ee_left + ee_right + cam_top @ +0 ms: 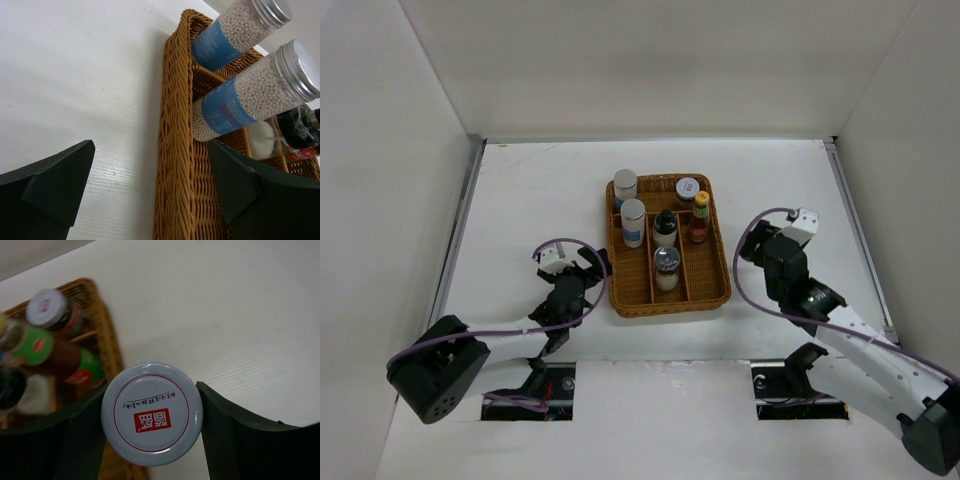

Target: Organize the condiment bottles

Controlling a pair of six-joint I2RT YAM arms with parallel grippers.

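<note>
The jar in my right gripper will next go left in the top view, then down, for release in the red bottle's slot, whose near end (pixel 702 272) is empty.
The wicker tray (pixel 718 285) holds two white blue-labelled bottles (pixel 625 186) (pixel 633 222), a red-white-lidded jar (pixel 688 188), a slim red yellow-capped bottle (pixel 699 218), a black-capped bottle (pixel 665 227) and a grey-lidded shaker (pixel 667 268). My right gripper (pixel 757 246) is shut on another red-white-lidded jar (pixel 152 413), just off the tray's right rim (pixel 107 335); the gripper (pixel 152 392) hides this jar from the top view. My left gripper (pixel 590 266) is open and empty, its fingers (pixel 50 185) straddling the tray's left rim (pixel 175 150), below the two white bottles (pixel 235 27) (pixel 250 95).
White walls enclose the table on the left, back and right. The right arm's purple cable (pixel 745 290) loops near the tray's right side. Bare white tabletop (pixel 540 190) lies left of the tray.
</note>
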